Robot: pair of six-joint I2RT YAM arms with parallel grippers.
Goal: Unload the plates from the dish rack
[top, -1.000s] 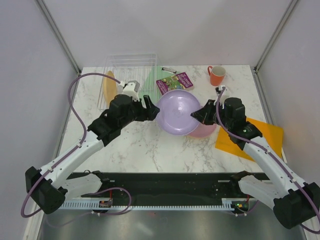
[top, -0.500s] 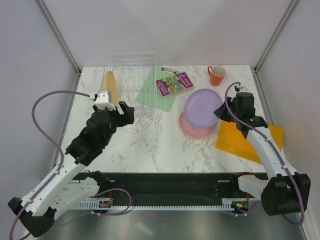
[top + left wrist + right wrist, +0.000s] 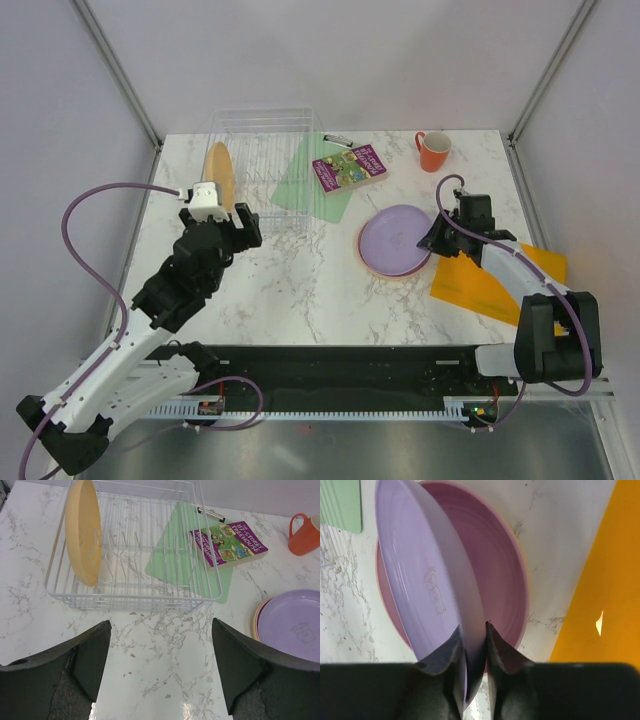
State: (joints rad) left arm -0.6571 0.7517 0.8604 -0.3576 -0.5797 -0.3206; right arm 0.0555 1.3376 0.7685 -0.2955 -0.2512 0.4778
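The yellow-orange plate stands outward and upright with its edge toward the open fingers, so the robot's left gripper should next reach outward, go around the plate's near rim [image 3: 227,187] on both sides and close.
One yellow-orange plate [image 3: 220,175] stands upright at the left end of the clear dish rack [image 3: 262,128]; in the left wrist view the plate [image 3: 84,530] and the rack [image 3: 135,600] lie ahead. My left gripper [image 3: 240,224] is open and empty just in front of the rack, as the left wrist view [image 3: 161,630] shows. My right gripper [image 3: 431,238] is shut on the right rim of the lilac plate [image 3: 395,238], which lies tilted over the pink plate [image 3: 371,264]. The right wrist view shows the gripper [image 3: 472,625] pinching the lilac plate [image 3: 420,580] above the pink plate [image 3: 505,580].
A pale green sheet [image 3: 325,185] lies under the rack's right end, with a book [image 3: 349,166] and a clip [image 3: 337,139] beside it. An orange mug [image 3: 433,150] stands at the back right. An orange sheet [image 3: 495,275] lies right of the stacked plates.
My left gripper pulled back left from beside the lilac plate to the rack. My right gripper carried the plate right and lowered it onto the pink plate.
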